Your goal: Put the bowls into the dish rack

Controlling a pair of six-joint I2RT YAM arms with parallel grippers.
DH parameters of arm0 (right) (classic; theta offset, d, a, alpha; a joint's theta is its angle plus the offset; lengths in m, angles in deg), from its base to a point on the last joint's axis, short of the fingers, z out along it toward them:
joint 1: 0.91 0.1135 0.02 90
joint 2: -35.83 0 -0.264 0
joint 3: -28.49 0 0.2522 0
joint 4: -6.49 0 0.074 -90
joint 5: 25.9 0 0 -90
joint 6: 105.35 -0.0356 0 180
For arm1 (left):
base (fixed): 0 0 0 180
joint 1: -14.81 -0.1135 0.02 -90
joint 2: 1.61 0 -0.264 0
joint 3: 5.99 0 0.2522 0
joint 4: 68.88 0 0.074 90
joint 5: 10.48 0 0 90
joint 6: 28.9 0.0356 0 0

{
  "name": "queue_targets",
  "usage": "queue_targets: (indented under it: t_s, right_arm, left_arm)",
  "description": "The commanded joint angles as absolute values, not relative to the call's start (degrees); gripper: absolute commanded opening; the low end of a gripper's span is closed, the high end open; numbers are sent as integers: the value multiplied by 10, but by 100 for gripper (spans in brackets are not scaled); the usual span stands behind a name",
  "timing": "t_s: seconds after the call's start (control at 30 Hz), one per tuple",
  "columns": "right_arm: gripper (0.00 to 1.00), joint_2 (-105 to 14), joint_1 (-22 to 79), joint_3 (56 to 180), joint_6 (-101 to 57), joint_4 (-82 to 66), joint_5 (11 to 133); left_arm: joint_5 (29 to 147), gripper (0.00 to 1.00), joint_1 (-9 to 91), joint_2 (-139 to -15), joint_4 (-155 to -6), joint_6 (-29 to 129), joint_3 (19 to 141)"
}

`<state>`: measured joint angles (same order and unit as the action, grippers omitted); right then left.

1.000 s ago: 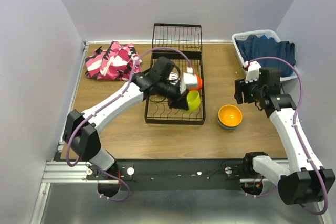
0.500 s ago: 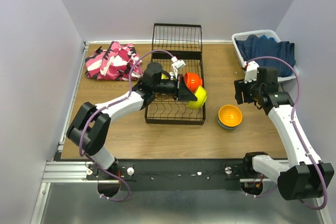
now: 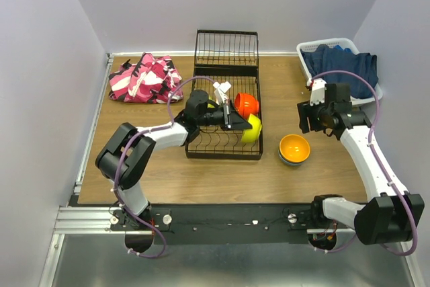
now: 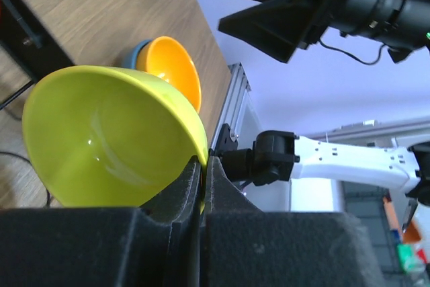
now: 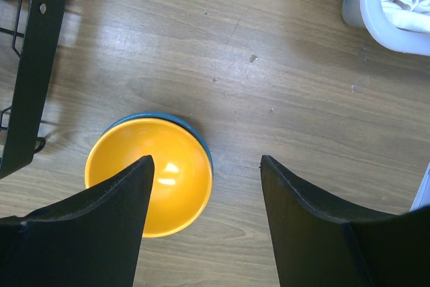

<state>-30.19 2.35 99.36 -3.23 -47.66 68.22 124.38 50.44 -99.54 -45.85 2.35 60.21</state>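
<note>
The red-orange bowl fills the spot behind. My left gripper will next lower the lime green bowl onto the bare wires at the rack's near end and let go of it.
My left gripper is shut on the rim of the lime green bowl, holding it tipped on its side over the right part of the black wire dish rack. The wrist view shows the green bowl pinched between the fingers. A red-orange bowl stands in the rack just behind it. An orange bowl sits nested in a blue bowl on the table right of the rack. My right gripper is open, hovering above and right of the orange bowl.
A white laundry basket with dark blue cloth stands at the back right. A pink patterned cloth lies at the back left. The rack's upright wire section rises at the back.
My left gripper has swung the lime green bowl from facing up to tipped on its side and lowered it toward the rack's right side. The right arm has barely moved.
</note>
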Motion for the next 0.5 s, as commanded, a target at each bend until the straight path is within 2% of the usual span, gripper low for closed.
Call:
queue_targets:
  t_s: [0.0,0.47]
  right_arm:
    - [73,-317,19,1011,-24,-489,675]
    - [72,-327,19,1004,-30,-487,683]
  left_arm:
    - [1188,0,506,-1005,-413,-24,588]
    - [1136,0,529,-1072,-417,-89,623]
